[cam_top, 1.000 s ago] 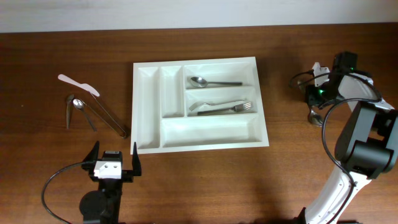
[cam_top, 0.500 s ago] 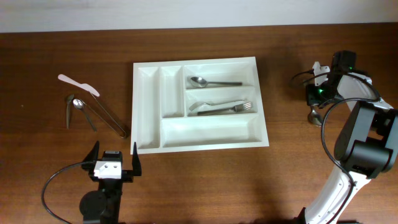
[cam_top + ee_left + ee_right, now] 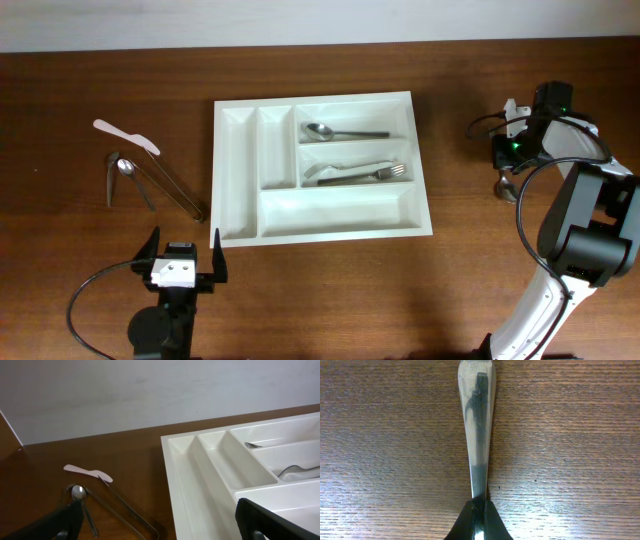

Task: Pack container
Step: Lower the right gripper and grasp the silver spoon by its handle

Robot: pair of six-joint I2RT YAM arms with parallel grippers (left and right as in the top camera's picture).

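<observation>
My right gripper rises next and crosses left in the overhead view to the section of the tray already holding a spoon [image 3: 355,120]. Then it turns lengthwise, lowers and lets go.
The white cutlery tray [image 3: 238,170] lies in the middle of the table. Its top right compartment holds a spoon [image 3: 340,131] and the one below holds a fork [image 3: 385,173] with a white utensil. My right gripper [image 3: 510,165] is at the far right of the table, shut on the handle of a metal spoon [image 3: 477,420] that lies flat on the wood; its bowl end [image 3: 506,188] shows in the overhead view. The closed fingers [image 3: 478,520] pinch the handle. My left gripper [image 3: 185,262] is open and empty near the front edge, left of the tray [image 3: 200,480].
A white plastic knife [image 3: 125,135], a small spoon [image 3: 130,178] and metal tongs [image 3: 172,186] lie on the table left of the tray. They also show in the left wrist view, knife [image 3: 87,471], spoon [image 3: 80,497], tongs [image 3: 125,510].
</observation>
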